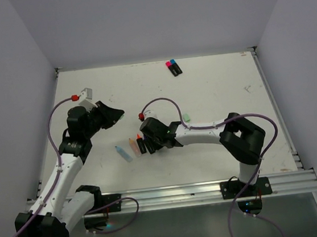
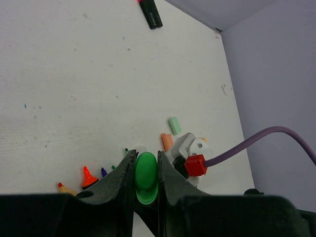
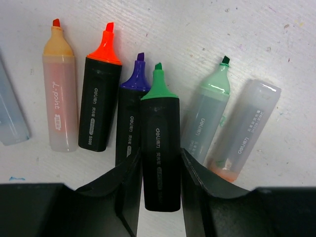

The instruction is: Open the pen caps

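Loose caps lie past the row of pens. My left gripper will carry the green cap to the right in the top view and down beside those caps.
My left gripper is raised above the table's left side. In the left wrist view it is shut on a green pen cap. My right gripper is low over a row of uncapped pens. In the right wrist view it is shut on a black pen with a green tip. Beside it lie a purple-tipped black pen, an orange-tipped black pen, a pale orange pen and a pale green pen. A loose pale green cap and an orange cap lie near the right wrist.
Two black pens with a cyan and a pink cap lie at the table's back. A pale blue pen lies left of the row. A translucent pen body lies at the row's right end. Walls close in the table's back and sides.
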Robot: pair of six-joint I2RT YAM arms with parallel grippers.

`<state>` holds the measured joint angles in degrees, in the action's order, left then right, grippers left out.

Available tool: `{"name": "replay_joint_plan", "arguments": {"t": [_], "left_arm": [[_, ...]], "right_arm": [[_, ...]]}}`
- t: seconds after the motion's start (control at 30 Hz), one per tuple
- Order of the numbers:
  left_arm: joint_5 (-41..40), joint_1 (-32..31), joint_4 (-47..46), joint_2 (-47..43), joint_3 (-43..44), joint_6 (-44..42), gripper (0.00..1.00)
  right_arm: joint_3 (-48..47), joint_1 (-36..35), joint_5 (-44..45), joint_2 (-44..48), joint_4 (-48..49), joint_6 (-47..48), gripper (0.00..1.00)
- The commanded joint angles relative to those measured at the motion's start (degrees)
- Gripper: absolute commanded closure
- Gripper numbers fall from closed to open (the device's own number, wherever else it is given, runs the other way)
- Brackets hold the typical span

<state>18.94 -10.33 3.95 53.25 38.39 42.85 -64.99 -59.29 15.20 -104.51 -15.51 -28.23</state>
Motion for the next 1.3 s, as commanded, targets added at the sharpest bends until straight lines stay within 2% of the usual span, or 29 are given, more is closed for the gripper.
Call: {"name": "replay_joint_plan", "arguments": {"t": [0.0,0.17,0.37,0.57,0.7,0.77,0.9,1.0,1.07,1.2,1.27], "left_arm": [[2.3,-1.2,-2.6,0.4,0.3,-1.4,1.0],[2.8,-1.5,-2.5,0.4,0.4,-1.6,1.0],[7.5,-1.5,-3.0,2.5,0.3,-1.8,1.0],[17.6,-2.2,-14.2,6.0,-3.5,2.4,1.0],[19.9,-5.0,-22.7,10.1,-5.0,7.2,1.0],[17.9,-7.2,-24.8,12.0,-4.0,8.1,1.0],[12.0,-16.4,-22.5,21.8,2.5,6.7,1.0],[5.9,-21.7,-19.6,29.7,9.0,7.2,1.0],[2.3,-25.0,-17.3,36.4,14.7,7.6,1.0],[-3.7,-31.0,-11.3,48.0,26.1,5.9,1.0],[-6.1,-34.3,-8.7,54.0,31.9,5.4,1.0]], "right_arm": [[-2.7,-0.1,-0.5,-1.5,-0.2,-1.0,0.6],[-3.0,-0.1,-0.5,-1.6,-0.8,-0.7,0.51],[-0.9,-0.1,0.8,4.1,-0.9,0.2,0.47],[3.0,-0.1,0.2,16.4,-1.1,4.1,0.47],[6.3,0.0,0.1,24.8,0.6,5.6,0.47],[6.1,0.0,6.0,28.3,-2.8,4.8,0.47],[4.3,1.8,18.0,32.4,-17.8,-2.2,0.48],[6.6,5.0,19.7,37.8,-23.6,-8.0,0.48],[8.9,5.8,20.4,41.8,-24.0,-10.1,0.48],[13.1,6.0,26.2,53.8,-28.0,-16.1,0.48],[13.0,6.1,27.9,56.0,-30.0,-17.3,0.48]]}}
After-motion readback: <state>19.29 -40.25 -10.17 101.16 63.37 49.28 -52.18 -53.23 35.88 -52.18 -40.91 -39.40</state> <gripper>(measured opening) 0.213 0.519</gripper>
